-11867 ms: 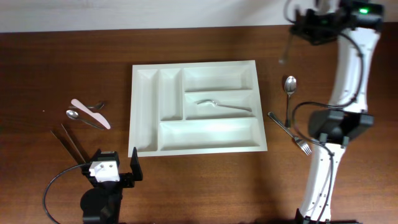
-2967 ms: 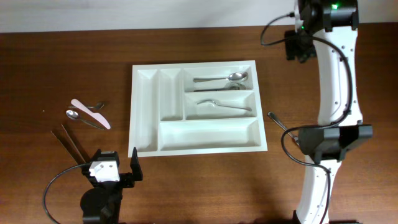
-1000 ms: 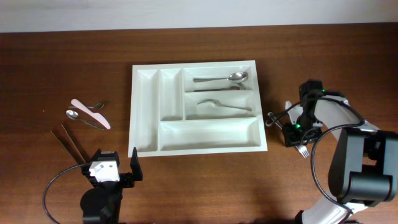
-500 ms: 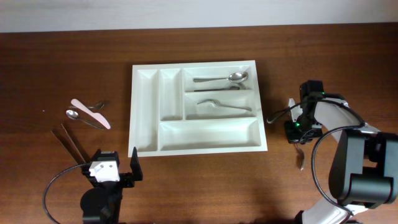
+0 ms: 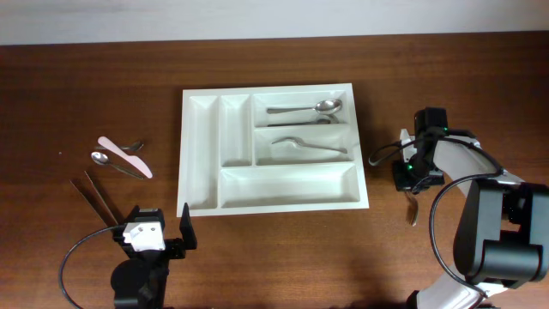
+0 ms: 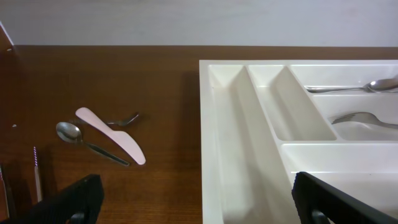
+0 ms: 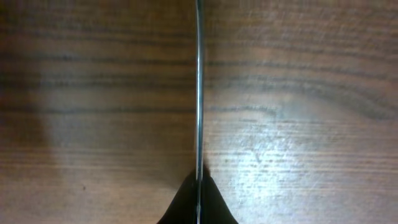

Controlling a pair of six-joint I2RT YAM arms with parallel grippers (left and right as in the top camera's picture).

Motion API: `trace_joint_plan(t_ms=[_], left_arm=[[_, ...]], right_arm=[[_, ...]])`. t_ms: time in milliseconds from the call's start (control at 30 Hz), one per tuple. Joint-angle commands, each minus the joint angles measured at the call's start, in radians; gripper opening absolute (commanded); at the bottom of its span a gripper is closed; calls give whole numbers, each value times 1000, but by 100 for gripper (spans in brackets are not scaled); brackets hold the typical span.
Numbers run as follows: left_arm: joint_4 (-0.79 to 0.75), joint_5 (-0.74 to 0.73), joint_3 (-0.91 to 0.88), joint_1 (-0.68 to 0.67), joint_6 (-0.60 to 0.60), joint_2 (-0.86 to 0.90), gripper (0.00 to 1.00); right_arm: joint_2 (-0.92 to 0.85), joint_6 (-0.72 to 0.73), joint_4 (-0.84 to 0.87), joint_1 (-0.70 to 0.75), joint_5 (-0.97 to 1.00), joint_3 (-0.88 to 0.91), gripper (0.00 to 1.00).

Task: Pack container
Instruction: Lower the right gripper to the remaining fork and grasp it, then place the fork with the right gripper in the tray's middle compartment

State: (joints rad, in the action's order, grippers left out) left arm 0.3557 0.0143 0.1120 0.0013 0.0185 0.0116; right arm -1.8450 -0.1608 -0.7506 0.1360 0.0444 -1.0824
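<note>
The fork should next go up over the container in my right gripper, turn lengthwise, then go down into the container's middle section [image 5: 304, 145], where a fork already lies.
The container [image 5: 283, 184] is a large white compartment tray at mid-table, also filling the right of the left wrist view [image 6: 249, 155]. Its top long compartment holds a spoon [image 5: 304, 109]. A fork [image 5: 309, 146] lies in the middle one. My right gripper [image 5: 410, 176] is low over the table just right of the tray, shut on a metal fork [image 5: 411, 209]. In the right wrist view that fork [image 7: 199, 87] shows as a thin vertical edge pinched between the dark fingertips of the gripper [image 7: 199, 196]. My left gripper [image 5: 163, 236] rests open near the front left, its fingers [image 6: 78, 199] apart and holding nothing.
Left of the tray lie a pink knife [image 5: 124, 156], a small spoon [image 5: 111, 163], another metal utensil [image 5: 135, 146] and a pair of chopsticks [image 5: 99, 197]. The right arm's cable loops between the tray's right edge and the gripper.
My right gripper has closed on the fork beside the tray, and the fork's lower end has shifted slightly. The left arm is unchanged, but a spoon from the table now lies in the tray's top compartment.
</note>
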Motion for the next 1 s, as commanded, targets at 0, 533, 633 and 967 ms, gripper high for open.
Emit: trace_joint_plan(t_ms=[0,533,633,967], left_arm=[[1,-8,-3,-3,-15,-6,99],[1,-8,-3,-3,-15,-6,99],[1,-8,-3,-3,-15,-6,99],[1,-8,-3,-3,-15,-6,99]], right_arm=[[-24,6,11,-4,-6,-27,4],[-24,-270,-261,-23,-341,-622,4],[-24,-421,-264,-76,-420,-637,4],[-32,-945,-236,-412,-339,-637,4]])
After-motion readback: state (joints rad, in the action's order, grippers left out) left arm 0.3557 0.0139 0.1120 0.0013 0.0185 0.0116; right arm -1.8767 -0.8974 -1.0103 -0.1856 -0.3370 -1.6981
